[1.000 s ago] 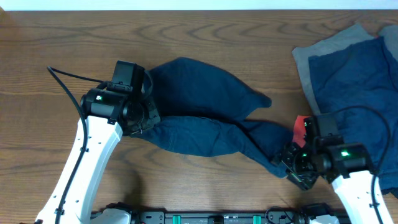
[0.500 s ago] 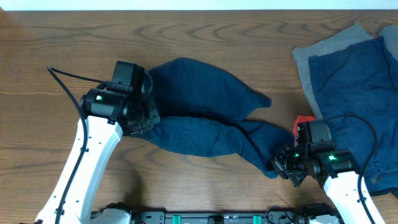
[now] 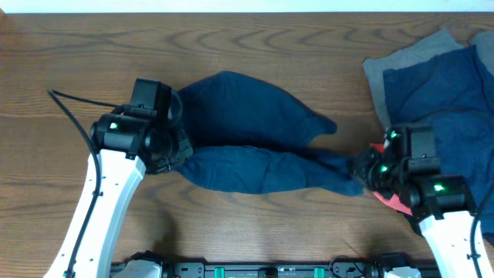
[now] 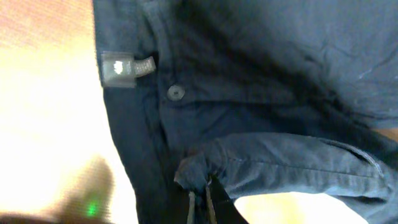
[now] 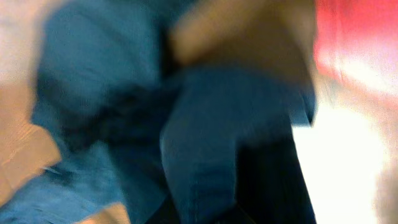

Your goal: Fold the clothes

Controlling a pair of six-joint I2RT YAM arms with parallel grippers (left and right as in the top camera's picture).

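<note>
The shorts lie crumpled, so next I will swing the tip of the piece of cloth in my right gripper outward past the shorts' pointed corner and release it on the bare tabletop beyond.
The dark navy shorts [image 3: 255, 123] lie crumpled across the middle of the table, drawn out into a long band along their near edge. My left gripper [image 3: 179, 147] is shut on a fold at their left end. In the left wrist view my left gripper [image 4: 199, 205] pinches that fold below the shorts' [image 4: 280, 62] button and label. My right gripper [image 3: 359, 168] holds the right tip of the band. The right wrist view is blurred, with the shorts [image 5: 217, 124] running down into my right gripper [image 5: 205, 211].
More clothes are piled at the far right: a grey garment [image 3: 386, 66] with a navy one [image 3: 440, 85] on top. A red cloth [image 3: 397, 202] lies under my right arm and shows in the right wrist view [image 5: 357, 43]. Brown wooden table [image 3: 77, 62].
My right gripper closed on the right tip of the shorts and carried it away from the near edge and to the right, stretching the band. The left arm shifted slightly left.
</note>
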